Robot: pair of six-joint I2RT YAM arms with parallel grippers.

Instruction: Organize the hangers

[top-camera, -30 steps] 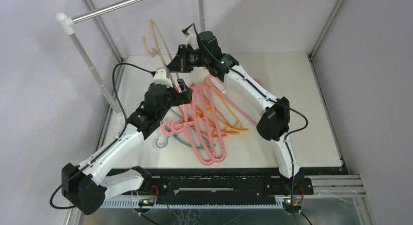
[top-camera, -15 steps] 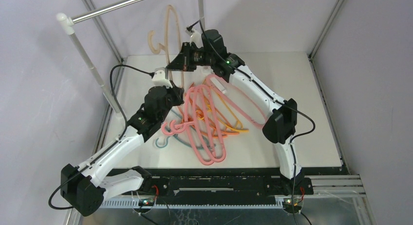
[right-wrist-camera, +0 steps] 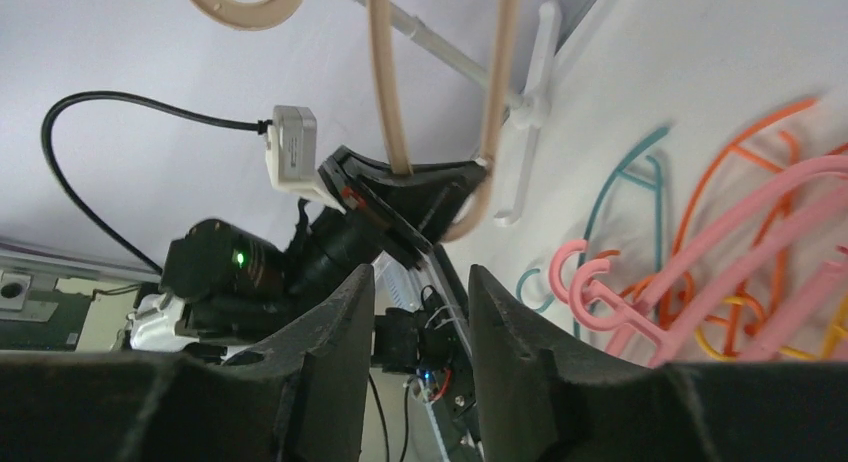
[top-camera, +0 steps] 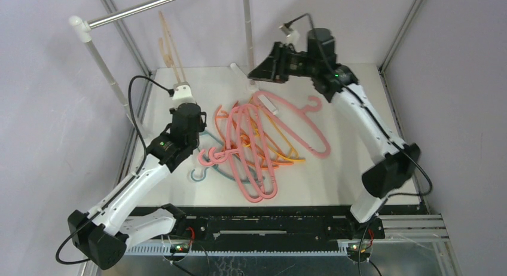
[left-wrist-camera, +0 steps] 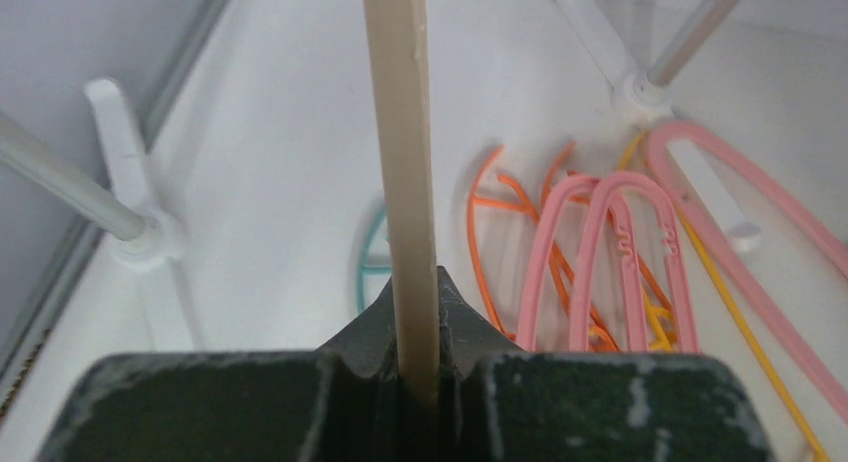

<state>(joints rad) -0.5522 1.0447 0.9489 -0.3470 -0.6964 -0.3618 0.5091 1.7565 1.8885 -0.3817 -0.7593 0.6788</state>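
Observation:
My left gripper raises the beige hanger and carries it outward next, to get its hook, still short of the silver bar, over that bar.
My left gripper (left-wrist-camera: 418,292) is shut on the straight bar of the beige hanger (left-wrist-camera: 400,132) and holds it upright. From above, that hanger (top-camera: 167,46) rises from the left gripper (top-camera: 180,86) toward the rail at the back left. My right gripper (right-wrist-camera: 420,282) stands open with nothing between its fingers. It hangs raised over the back of the table (top-camera: 256,73), to the right of the beige hanger (right-wrist-camera: 385,82). Several pink hangers (top-camera: 251,144) lie tangled mid-table with orange hangers (top-camera: 284,141) and a teal one (top-camera: 197,173).
A silver rail (top-camera: 143,8) runs across the back left on a white post (top-camera: 107,73). A second post's white foot (top-camera: 238,69) stands at the back of the table, below the right gripper. The enclosure's walls close in on three sides.
My left gripper shut on the beige hanger and carried it left toward the rail. The right gripper let go of it, opened, and swung away to the right.

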